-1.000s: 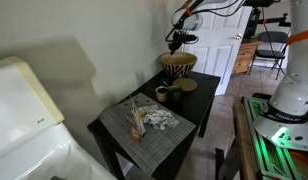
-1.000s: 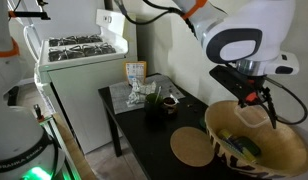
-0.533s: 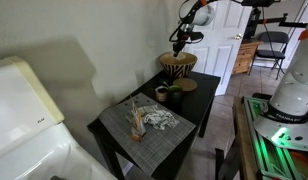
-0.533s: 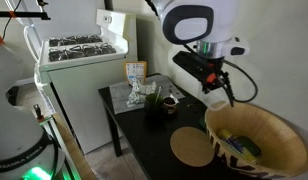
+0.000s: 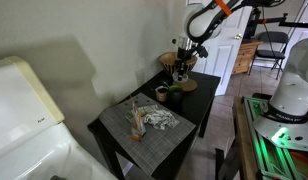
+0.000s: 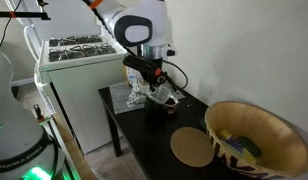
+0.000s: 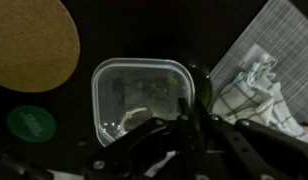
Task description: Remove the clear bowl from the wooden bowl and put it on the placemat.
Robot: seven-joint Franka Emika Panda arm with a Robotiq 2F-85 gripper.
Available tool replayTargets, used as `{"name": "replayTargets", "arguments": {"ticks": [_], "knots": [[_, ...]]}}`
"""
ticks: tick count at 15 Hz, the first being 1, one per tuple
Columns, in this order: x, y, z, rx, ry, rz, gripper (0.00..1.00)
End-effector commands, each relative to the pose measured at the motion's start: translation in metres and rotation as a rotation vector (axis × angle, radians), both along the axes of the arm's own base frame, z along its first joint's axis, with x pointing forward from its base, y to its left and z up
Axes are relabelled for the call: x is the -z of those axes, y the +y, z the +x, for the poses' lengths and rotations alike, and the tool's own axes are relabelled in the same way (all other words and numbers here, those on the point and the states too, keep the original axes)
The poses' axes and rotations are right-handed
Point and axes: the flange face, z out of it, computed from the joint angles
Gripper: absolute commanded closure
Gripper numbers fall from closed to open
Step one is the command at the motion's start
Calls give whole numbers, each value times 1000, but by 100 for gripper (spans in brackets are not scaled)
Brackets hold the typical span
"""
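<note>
The cloth leaves the placemat's bare near corner (image 7: 282, 30) free, so next my gripper will carry the clear bowl (image 7: 134, 95) past the dark cup and down onto it to release the clear bowl's rim.
The wooden bowl (image 6: 262, 128) stands at the table's end, zigzag-striped; it also shows partly behind the arm in an exterior view (image 5: 167, 60). My gripper (image 7: 189, 112) is shut on the rim of the clear bowl (image 7: 134, 95), a rounded-square clear container, held in the air. In both exterior views the gripper (image 6: 160, 92) (image 5: 181, 70) hangs over the middle of the black table, above the small dark cup (image 6: 154, 108). The grey placemat (image 5: 144, 125) (image 6: 126, 95) lies at the other end; its corner shows in the wrist view (image 7: 282, 30).
A flat tan disc (image 6: 192, 147) (image 7: 29, 40) lies between the cup and the wooden bowl. A crumpled cloth (image 7: 249, 85) (image 5: 154, 118) and a snack bag sit on the placemat. A white stove (image 6: 79, 60) stands beside the table. Green and yellow items sit inside the wooden bowl.
The gripper has moved from above the wooden bowl across the table toward the dark cup and placemat, carrying the clear bowl out with it.
</note>
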Motion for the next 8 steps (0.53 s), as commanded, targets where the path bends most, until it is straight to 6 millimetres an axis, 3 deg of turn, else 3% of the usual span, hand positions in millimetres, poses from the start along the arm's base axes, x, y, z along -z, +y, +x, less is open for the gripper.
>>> {"name": "replayTargets", "arguments": {"ticks": [1, 5, 6, 8], "knots": [[-1, 49, -31, -176, 32, -114, 98], [-12, 76, -33, -400, 16, -235, 98], [-4, 70, -24, -322, 17, -185, 92], [-9, 76, -24, -365, 5, -213, 92]]}}
